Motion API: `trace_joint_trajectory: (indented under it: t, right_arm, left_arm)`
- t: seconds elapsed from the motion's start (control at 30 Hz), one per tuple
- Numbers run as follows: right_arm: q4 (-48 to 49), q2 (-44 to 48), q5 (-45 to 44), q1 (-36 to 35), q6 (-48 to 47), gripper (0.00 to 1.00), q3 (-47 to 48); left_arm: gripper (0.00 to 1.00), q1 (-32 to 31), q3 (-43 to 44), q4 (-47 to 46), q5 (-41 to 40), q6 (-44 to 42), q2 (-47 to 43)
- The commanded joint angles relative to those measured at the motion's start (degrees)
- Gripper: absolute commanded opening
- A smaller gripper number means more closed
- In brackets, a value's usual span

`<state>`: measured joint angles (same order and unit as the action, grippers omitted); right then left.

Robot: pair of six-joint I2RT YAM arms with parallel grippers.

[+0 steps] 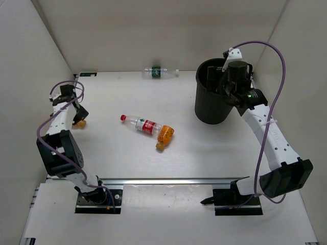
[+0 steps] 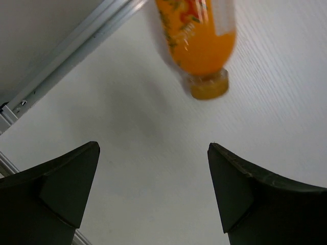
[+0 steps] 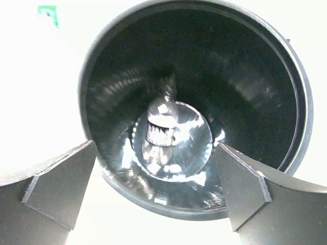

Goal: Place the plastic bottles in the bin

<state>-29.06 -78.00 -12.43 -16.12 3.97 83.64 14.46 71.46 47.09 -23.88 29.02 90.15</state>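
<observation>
My left gripper will next move toward the aluminium bar, then go down past the orange bottle's cap onto the orange bottle's body (image 1: 78, 124) (image 2: 199, 34).
The black bin (image 1: 209, 109) stands at the back right. My right gripper (image 1: 226, 84) hangs open over its mouth. The right wrist view looks straight down into the bin (image 3: 245, 61), where a clear bottle (image 3: 162, 122) lies on the bottom below my open, empty right gripper (image 3: 156, 176). A red-capped, red-label bottle (image 1: 143, 125) and a stubby orange bottle (image 1: 164, 137) lie mid-table. A green-label bottle (image 1: 159, 73) lies at the back wall. My left gripper (image 1: 77, 113) is open just short of another orange bottle (image 2: 199, 41), whose cap points toward the open gripper (image 2: 153, 178).
White walls close in the table on the left, back and right. An aluminium rail (image 2: 66, 48) runs along the left wall beside the orange bottle. A rail (image 1: 168, 180) also crosses the near edge by the arm bases. The green label (image 3: 48, 13) shows beyond the bin's rim.
</observation>
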Motion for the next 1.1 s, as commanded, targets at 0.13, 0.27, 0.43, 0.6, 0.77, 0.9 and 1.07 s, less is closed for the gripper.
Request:
trace_joint_trajectory:
  t: [0.13, 0.27, 0.43, 0.6, 0.77, 0.9, 1.07]
  right_arm:
    - [1.02, 2.94, -1.46, -5.59, -5.7, 0.99, 2.85]
    - [-2.48, 0.49, -0.14, -9.1, -7.57, 0.99, 5.65]
    - [-3.02, -1.37, -1.38, -12.79, -8.53, 0.99, 5.57]
    - [-2.58, -2.68, -5.23, -14.64, -9.24, 0.99, 5.92]
    - [-3.37, -3.48, -2.69, -13.33, -7.4, 0.99, 6.98]
    - [-3.11, -2.96, -3.04, -13.85, -6.69, 1.0, 5.49]
    - [-4.6, -1.99, -4.97, -14.99, -5.55, 0.99, 3.47]
  left_arm:
    - [0.99, 6.9, 0.96, -14.02, 1.2, -0.44, 3.72]
    - [0.99, 7.6, 4.46, -17.29, -0.47, -1.68, 6.52]
    - [0.99, 10.59, 10.53, -16.42, 4.1, -2.12, 12.93]
    - [0.99, 9.63, 11.42, -15.54, 4.98, -3.26, 15.23]
    - [0.99, 8.66, 7.21, -18.34, 6.39, -1.51, 16.55]
    - [0.89, 8.39, 7.47, -18.97, 6.3, -1.33, 19.27]
    - [0.76, 7.08, 7.56, -19.93, 5.34, -1.16, 20.68]
